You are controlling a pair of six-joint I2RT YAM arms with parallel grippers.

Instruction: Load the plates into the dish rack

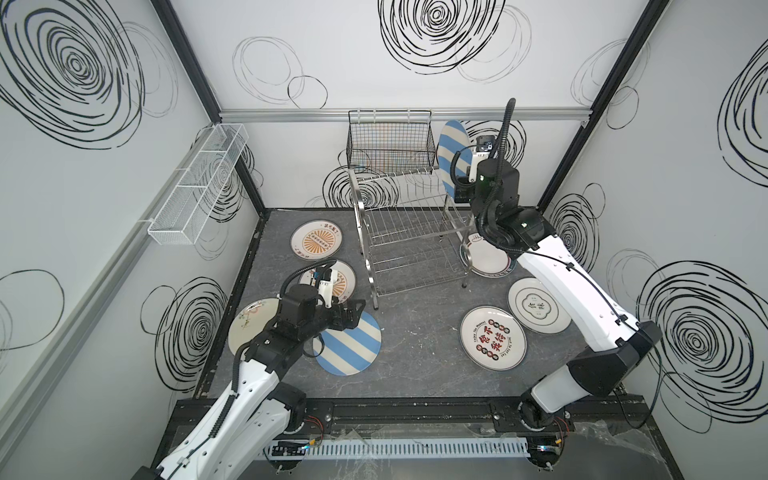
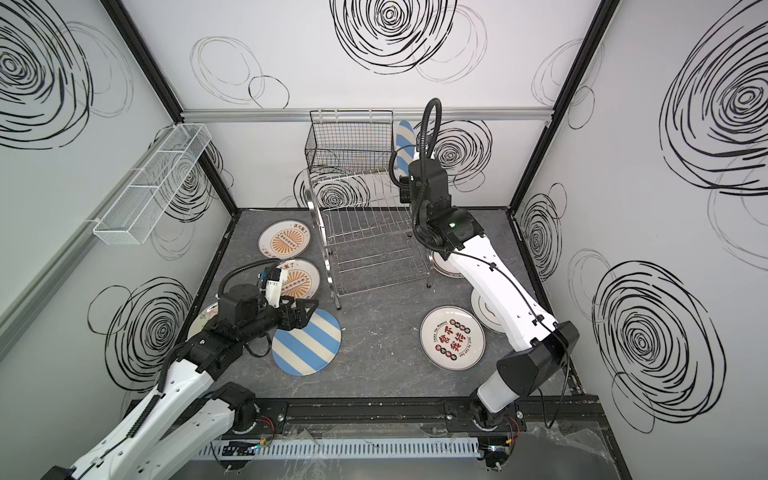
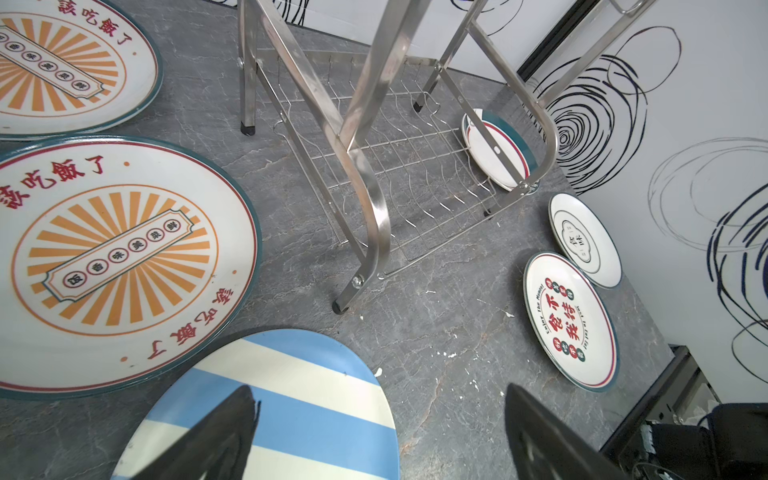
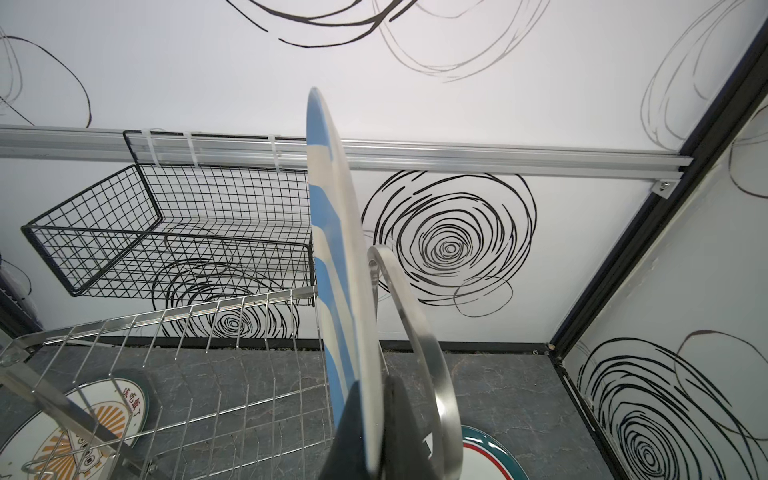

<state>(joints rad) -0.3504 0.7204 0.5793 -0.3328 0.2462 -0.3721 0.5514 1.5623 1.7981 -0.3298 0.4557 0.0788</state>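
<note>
The side of the upright striped plate is already alongside the rack's handle. My right gripper will next lower the plate into the gap [image 1: 450, 206] [image 4: 385, 356] beside the rack's curved handle and let it go.
My right gripper [image 4: 372, 419] is shut on a blue-white striped plate [image 4: 340, 257], held upright on edge. The plate [image 1: 451, 153] stands at the right end of the steel dish rack's [image 1: 409, 232] upper tier, between the divider wires and the curved handle [image 4: 419, 332]. Its lower edge is hidden by the fingers. My left gripper [image 3: 376, 390] is open, low over the rim of a second striped plate [image 1: 351, 347] lying flat. Flat on the floor lie two orange sunburst plates [image 1: 316, 240] [image 3: 120, 253], a red-black plate [image 1: 492, 337] and a whitish plate [image 1: 536, 305].
A teal-rimmed plate [image 1: 488, 259] lies by the rack's right legs, under my right arm. Another whitish plate [image 1: 249, 324] sits under my left arm. A black wire basket [image 1: 386, 145] hangs on the back wall above the rack. A white mesh tray [image 1: 199, 183] hangs on the left wall.
</note>
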